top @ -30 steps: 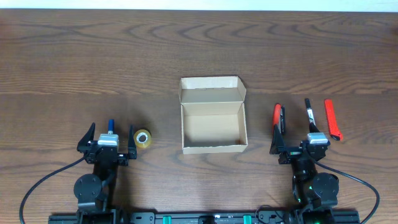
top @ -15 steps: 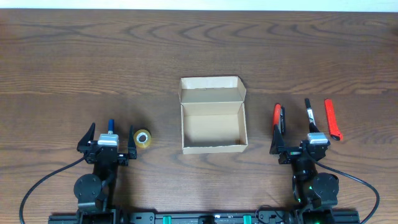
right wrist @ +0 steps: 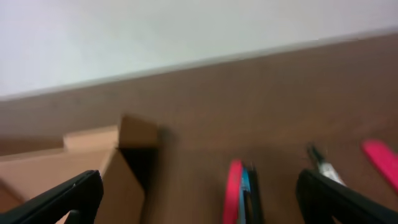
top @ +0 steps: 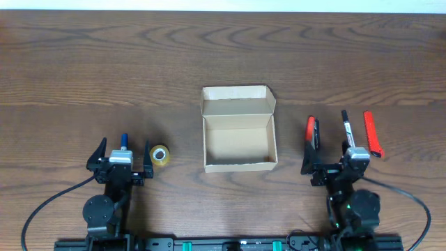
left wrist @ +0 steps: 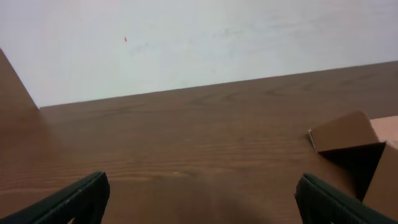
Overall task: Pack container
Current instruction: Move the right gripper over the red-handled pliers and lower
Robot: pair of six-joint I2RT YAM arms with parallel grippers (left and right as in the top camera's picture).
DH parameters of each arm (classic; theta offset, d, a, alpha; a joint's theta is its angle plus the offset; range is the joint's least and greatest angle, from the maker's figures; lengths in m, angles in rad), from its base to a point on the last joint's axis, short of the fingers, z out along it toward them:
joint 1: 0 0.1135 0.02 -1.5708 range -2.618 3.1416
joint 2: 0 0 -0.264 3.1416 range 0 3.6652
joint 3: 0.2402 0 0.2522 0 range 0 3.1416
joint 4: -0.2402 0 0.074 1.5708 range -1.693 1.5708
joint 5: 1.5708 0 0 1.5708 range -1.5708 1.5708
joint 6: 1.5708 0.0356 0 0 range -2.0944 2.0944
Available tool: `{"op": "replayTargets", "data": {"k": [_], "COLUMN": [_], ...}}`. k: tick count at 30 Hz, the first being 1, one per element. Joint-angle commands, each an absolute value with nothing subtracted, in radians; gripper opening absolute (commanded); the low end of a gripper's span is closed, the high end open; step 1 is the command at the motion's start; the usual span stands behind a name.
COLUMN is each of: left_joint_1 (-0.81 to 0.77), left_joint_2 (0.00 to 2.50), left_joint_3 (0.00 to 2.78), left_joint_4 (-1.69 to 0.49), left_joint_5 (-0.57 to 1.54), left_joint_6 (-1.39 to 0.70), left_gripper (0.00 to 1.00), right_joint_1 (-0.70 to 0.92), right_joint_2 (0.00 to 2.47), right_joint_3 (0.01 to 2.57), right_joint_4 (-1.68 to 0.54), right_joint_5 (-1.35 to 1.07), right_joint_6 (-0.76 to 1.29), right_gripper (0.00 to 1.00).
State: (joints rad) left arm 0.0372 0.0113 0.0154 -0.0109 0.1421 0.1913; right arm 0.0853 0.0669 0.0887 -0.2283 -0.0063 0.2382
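Next, my right gripper moves outward, tilts its open fingers downward and lowers them astride the red and black stapler, since the stapler (top: 313, 132) lies outward of the gripper.
The tan cardboard container (top: 239, 145) sits open at the table's middle, its flap lid (top: 235, 101) folded back; it looks empty. It shows at the right edge of the left wrist view (left wrist: 357, 149) and at the left of the right wrist view (right wrist: 106, 168). A roll of tape (top: 159, 155) and a blue-tipped marker (top: 125, 139) lie by my left gripper (top: 122, 155), which is open and empty. My right gripper (top: 333, 159) is open and empty, just in front of red-handled pliers (top: 313, 132), a black-and-white pen (top: 346, 129) and a red cutter (top: 372, 134).
The pliers (right wrist: 239, 190), pen (right wrist: 323, 165) and cutter (right wrist: 380, 158) also show blurred in the right wrist view. A white wall stands beyond the table's far edge (left wrist: 217, 84).
My right gripper has shifted slightly and its wrist view is blurred with motion. The left arm and all objects have not moved.
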Motion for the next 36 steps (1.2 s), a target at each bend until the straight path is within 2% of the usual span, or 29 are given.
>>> {"op": "replayTargets", "data": {"k": [1, 7, 12, 14, 24, 36], "left_joint_1": [0.034, 0.034, 0.034, 0.034, 0.034, 0.034], "left_joint_2": [0.006, 0.006, 0.006, 0.006, 0.006, 0.006], "left_joint_3": [0.005, 0.005, 0.005, 0.005, 0.005, 0.005], "left_joint_4": [-0.063, -0.063, -0.063, -0.063, -0.062, -0.062], "left_joint_5": [0.154, 0.15, 0.149, 0.149, 0.158, 0.157], "left_joint_6": [0.078, 0.022, 0.022, 0.021, -0.029, -0.041], "left_gripper": [0.95, 0.95, 0.96, 0.95, 0.96, 0.95], "right_joint_1": [0.051, -0.009, -0.025, -0.025, -0.026, -0.026], "right_joint_2": [0.159, 0.541, 0.907, 1.007, 1.396, 1.623], "right_joint_3": [0.251, 0.702, 1.105, 1.178, 1.195, 1.195], "right_joint_4": [-0.334, -0.665, -1.053, -1.135, -1.087, -0.924], "right_joint_5": [-0.031, -0.204, -0.203, -0.16, -0.11, -0.074], "right_joint_6": [0.221, -0.001, -0.025, -0.024, 0.077, 0.078], "right_gripper": [0.99, 0.99, 0.99, 0.99, 0.99, 0.96]}}
